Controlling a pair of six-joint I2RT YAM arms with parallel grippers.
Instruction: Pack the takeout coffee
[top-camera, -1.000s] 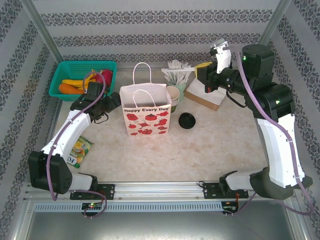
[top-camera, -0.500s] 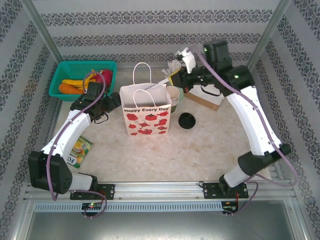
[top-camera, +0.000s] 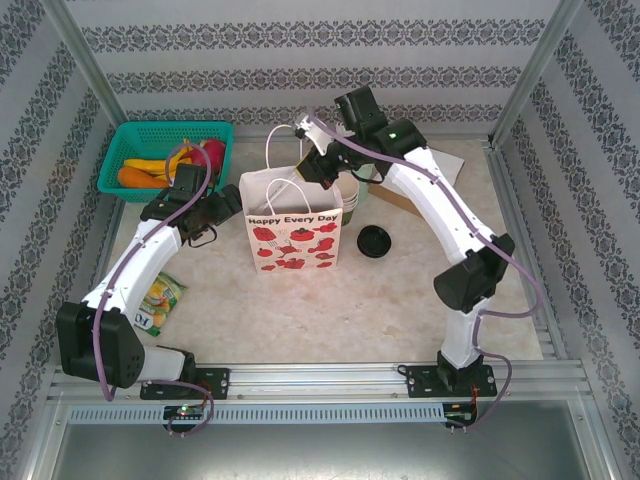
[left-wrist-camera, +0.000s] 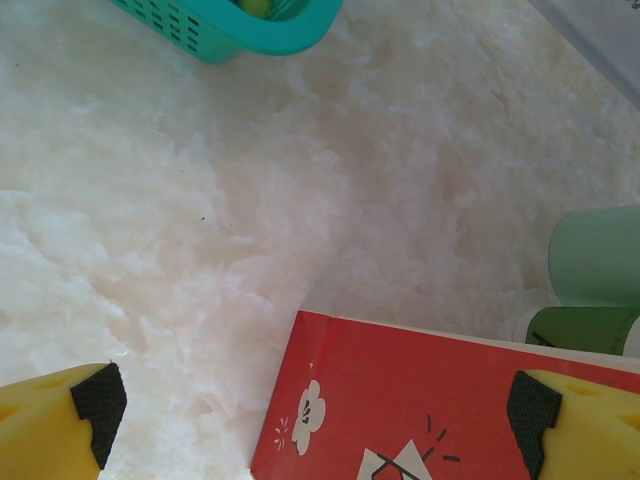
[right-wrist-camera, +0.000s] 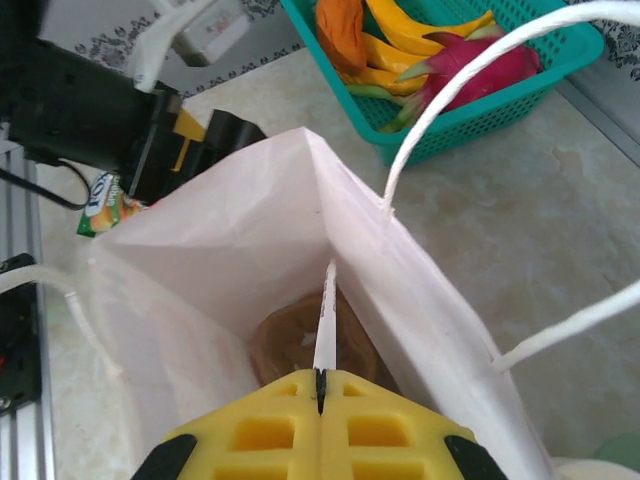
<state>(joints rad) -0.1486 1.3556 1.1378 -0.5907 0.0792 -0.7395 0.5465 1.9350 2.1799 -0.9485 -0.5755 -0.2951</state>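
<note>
The right gripper moves down into the bag's opening (right-wrist-camera: 275, 285) above the brown pulp tray next and releases the straw there, because the straw (right-wrist-camera: 325, 318) points down into the open bag.
The red-and-white paper bag (top-camera: 291, 228) stands open mid-table. Above its mouth my right gripper (top-camera: 312, 166) is shut on a white wrapped straw (right-wrist-camera: 325, 318) that points down into the bag. At the bag's bottom lies the brown pulp tray (right-wrist-camera: 283, 342). The black lid (top-camera: 374, 241) rests on the table right of the bag. A cream-rimmed paper cup (top-camera: 349, 197) stands behind the bag's right corner, partly hidden by my right arm; its green wall (left-wrist-camera: 595, 265) is seen past the bag's red side (left-wrist-camera: 450, 400). My left gripper (top-camera: 222, 212) is open beside the bag's left side, fingers apart (left-wrist-camera: 315, 405).
A teal basket (top-camera: 128, 137) of fruit sits at the back left; its corner (left-wrist-camera: 250, 25) is in the left wrist view. A green snack packet (top-camera: 160, 300) lies near my left arm. The bag's white cord handles (right-wrist-camera: 440, 90) arch over its mouth.
My right arm has swung left from the back right corner to above the bag, carrying the straw. The left arm and the bag have stayed still.
</note>
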